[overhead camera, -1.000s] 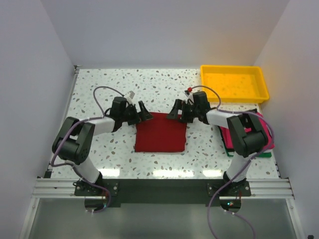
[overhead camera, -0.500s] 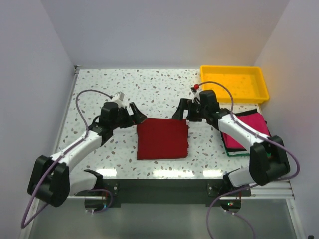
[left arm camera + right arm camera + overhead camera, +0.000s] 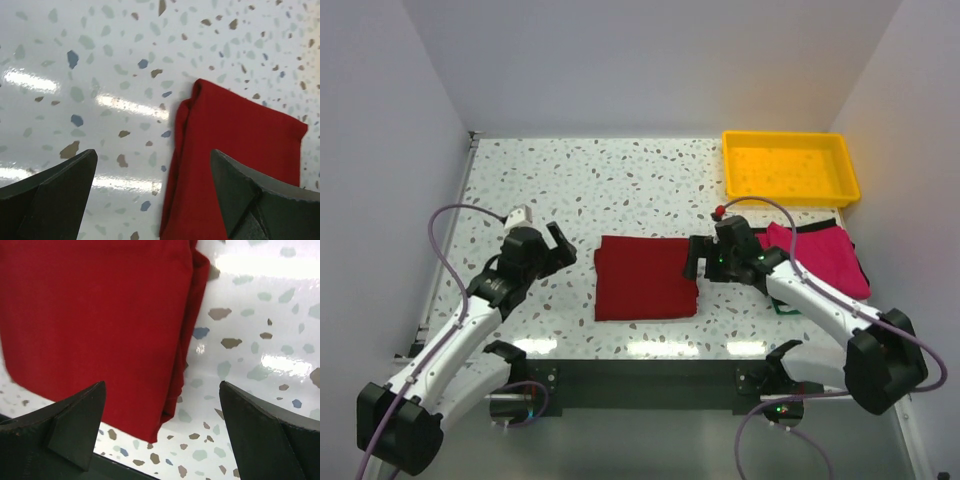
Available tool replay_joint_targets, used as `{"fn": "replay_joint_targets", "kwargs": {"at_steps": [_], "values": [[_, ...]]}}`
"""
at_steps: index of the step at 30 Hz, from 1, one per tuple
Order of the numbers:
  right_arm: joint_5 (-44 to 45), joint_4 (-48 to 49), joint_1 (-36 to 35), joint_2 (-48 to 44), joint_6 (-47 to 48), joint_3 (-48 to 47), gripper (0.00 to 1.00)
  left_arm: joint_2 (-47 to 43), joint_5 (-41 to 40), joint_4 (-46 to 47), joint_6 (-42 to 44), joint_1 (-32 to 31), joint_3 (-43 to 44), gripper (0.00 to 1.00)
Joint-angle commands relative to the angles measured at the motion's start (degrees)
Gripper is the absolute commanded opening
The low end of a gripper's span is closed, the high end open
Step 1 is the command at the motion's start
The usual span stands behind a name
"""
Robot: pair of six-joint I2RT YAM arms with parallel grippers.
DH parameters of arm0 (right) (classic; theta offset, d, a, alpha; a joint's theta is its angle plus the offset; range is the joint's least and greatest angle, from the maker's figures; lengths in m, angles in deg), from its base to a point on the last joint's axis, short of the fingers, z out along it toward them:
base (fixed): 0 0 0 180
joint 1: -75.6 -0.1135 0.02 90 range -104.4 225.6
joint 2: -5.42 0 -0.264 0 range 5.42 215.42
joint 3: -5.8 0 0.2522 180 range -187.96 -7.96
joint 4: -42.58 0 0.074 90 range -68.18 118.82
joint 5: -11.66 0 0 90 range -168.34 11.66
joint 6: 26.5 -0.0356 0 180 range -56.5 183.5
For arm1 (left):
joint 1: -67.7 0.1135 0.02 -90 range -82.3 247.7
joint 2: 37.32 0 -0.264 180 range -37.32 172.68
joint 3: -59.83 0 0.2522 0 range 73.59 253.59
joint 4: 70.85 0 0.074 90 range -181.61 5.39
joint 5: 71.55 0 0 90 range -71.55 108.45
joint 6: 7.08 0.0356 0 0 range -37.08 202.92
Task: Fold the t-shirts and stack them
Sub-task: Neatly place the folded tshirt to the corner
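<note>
My right gripper moves down astride the dark red t-shirt's edge point(image 3: 697, 284) point(image 3: 176, 372) facing the stack and closes next, since that edge lies below, between the open fingers.
The dark red t-shirt point(image 3: 646, 278) lies folded into a flat square on the table's middle. It shows in the left wrist view point(image 3: 235, 155) and the right wrist view point(image 3: 100, 325). My left gripper point(image 3: 560, 248) is open and empty, just left of the shirt's left edge. My right gripper point(image 3: 694, 258) is open and empty, at the shirt's right edge. A stack of folded shirts lies at the right: magenta-pink point(image 3: 825, 258) on top, black point(image 3: 820, 226) and green point(image 3: 782, 308) edges beneath.
A yellow plastic tray point(image 3: 790, 168) stands at the back right corner. White walls close in the left, back and right sides. The speckled table point(image 3: 620, 180) ends at a dark rail along the near edge.
Both arms have drawn back toward the near edge and outward from the red shirt's far corners. The shirt lies a little nearer and squarer than before.
</note>
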Motion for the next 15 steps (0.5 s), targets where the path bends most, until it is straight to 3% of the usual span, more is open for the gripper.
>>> {"fn": "replay_joint_targets", "kwargs": {"at_steps": [1,9,15], "values": [[4.6,2.7,-1.3,4.4,-2.7,0.4,0.99,-1.3,-4.5,-3.8,-1.8,0.2,-2.1,1.0],[5.6,9.2,-2.1,16.0,-3.3,-1.7,0.85,0.7,-2.6,-1.0,-0.9,0.2,-2.4,1.0],[4.6,11.0,-4.4,20.7,-2.6,-1.9,0.63,2.2,-3.3,-0.8,-0.5,0.2,-2.7,1.0]]}}
